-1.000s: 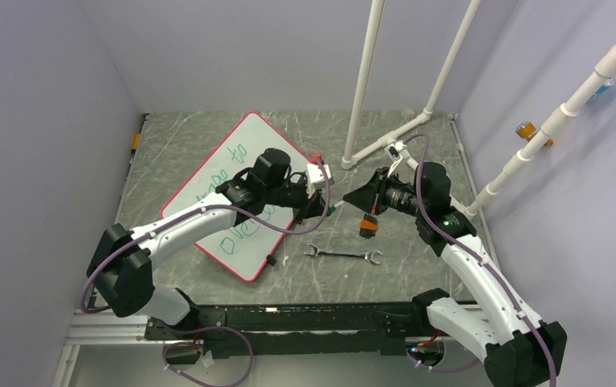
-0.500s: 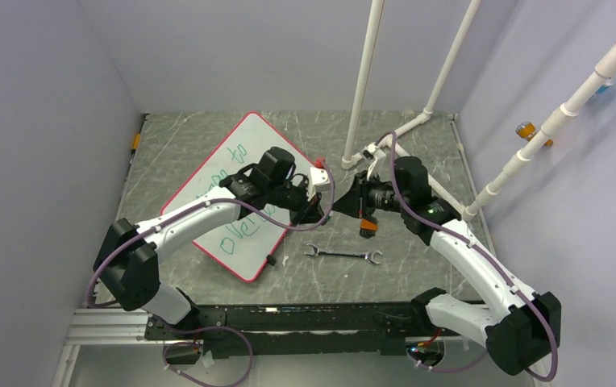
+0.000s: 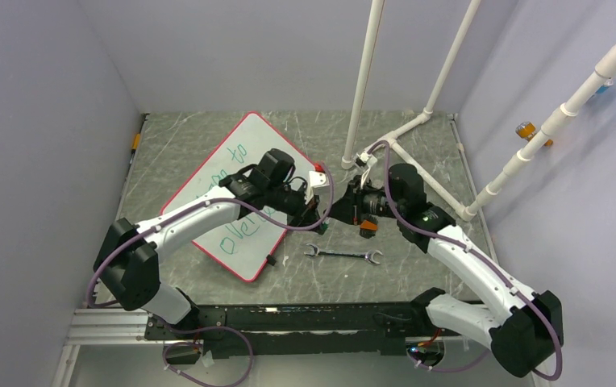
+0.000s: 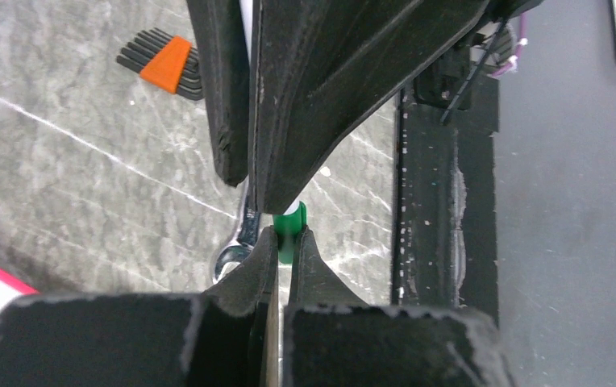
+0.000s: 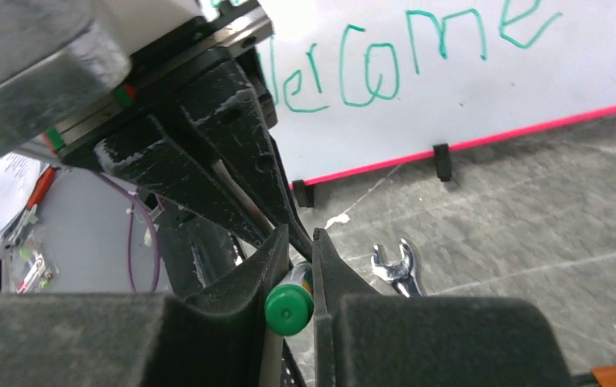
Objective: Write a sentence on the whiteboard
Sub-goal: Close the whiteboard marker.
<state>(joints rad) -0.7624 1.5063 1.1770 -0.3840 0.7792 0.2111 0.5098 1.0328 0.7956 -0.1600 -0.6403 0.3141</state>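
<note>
My right gripper swings away from the whiteboard [image 3: 228,165] and down next to release the marker on the bare tabletop [image 3: 388,234] beside the hex-key set, since the sentence is written.
The whiteboard [image 3: 228,165], white with a thin red rim, lies tilted on the table's left half. The sentence [image 3: 239,236] in green slanted lettering runs across it; its last word shows in the right wrist view [image 5: 385,72] above the board's red edge [image 5: 530,129]. A green marker [image 3: 326,214] hangs between both grippers just right of the board. My left gripper [image 4: 287,235] is shut on the marker's green end [image 4: 291,226]. My right gripper [image 5: 301,242] is shut on the end with the round green cap [image 5: 289,309]. The two grippers' fingertips overlap.
A steel wrench [image 3: 343,255] lies on the table below the grippers. A black hex-key set with an orange holder [image 3: 368,226] lies to the right of them. White pipes [image 3: 365,89] stand behind, with a pipe frame along the floor at the back right.
My right gripper has moved slightly left to meet the left gripper, keeping hold of the marker's end. The left gripper has stayed almost still.
</note>
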